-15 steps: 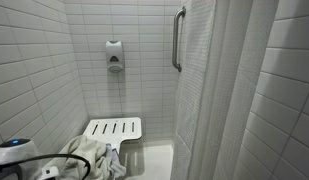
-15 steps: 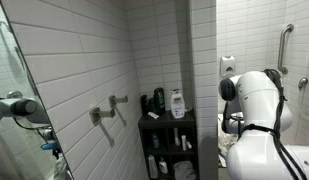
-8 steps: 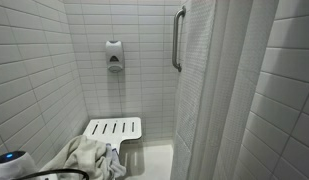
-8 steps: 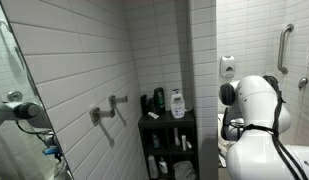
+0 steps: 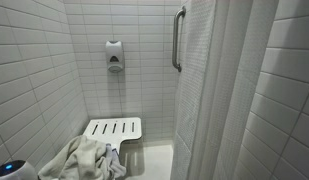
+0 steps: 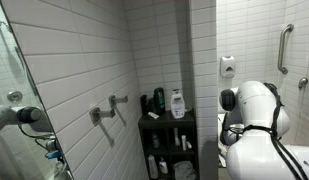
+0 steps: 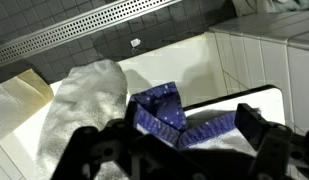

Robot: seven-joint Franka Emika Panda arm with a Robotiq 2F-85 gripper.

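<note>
The gripper should move down onto the crumpled middle of the blue dotted cloth and close, because those folds are bunched below and ahead of its open, empty fingers.
In the wrist view my gripper (image 7: 172,138) stands open, its dark fingers (image 7: 260,131) spread to either side of a blue dotted cloth (image 7: 159,110). The cloth lies crumpled on a white towel (image 7: 86,100) and nothing is held. Both lie on a white slatted shower seat (image 5: 114,128), where the towel (image 5: 89,158) is heaped at the near end. Only a small part of my arm (image 5: 9,170) shows at the bottom left corner of an exterior view. Its white body (image 6: 256,120) fills the right side of an exterior view.
Tiled walls close in the stall. A soap dispenser (image 5: 114,55) and a grab bar (image 5: 178,38) hang on the walls. A shower curtain (image 5: 234,100) hangs at the right. A dark shelf with bottles (image 6: 166,120) stands in the corner. A floor drain grate (image 7: 84,22) runs behind the seat.
My arm has sunk lower at the bottom left of the exterior view, leaving less of it visible. The jaws stay open and the towel has not moved.
</note>
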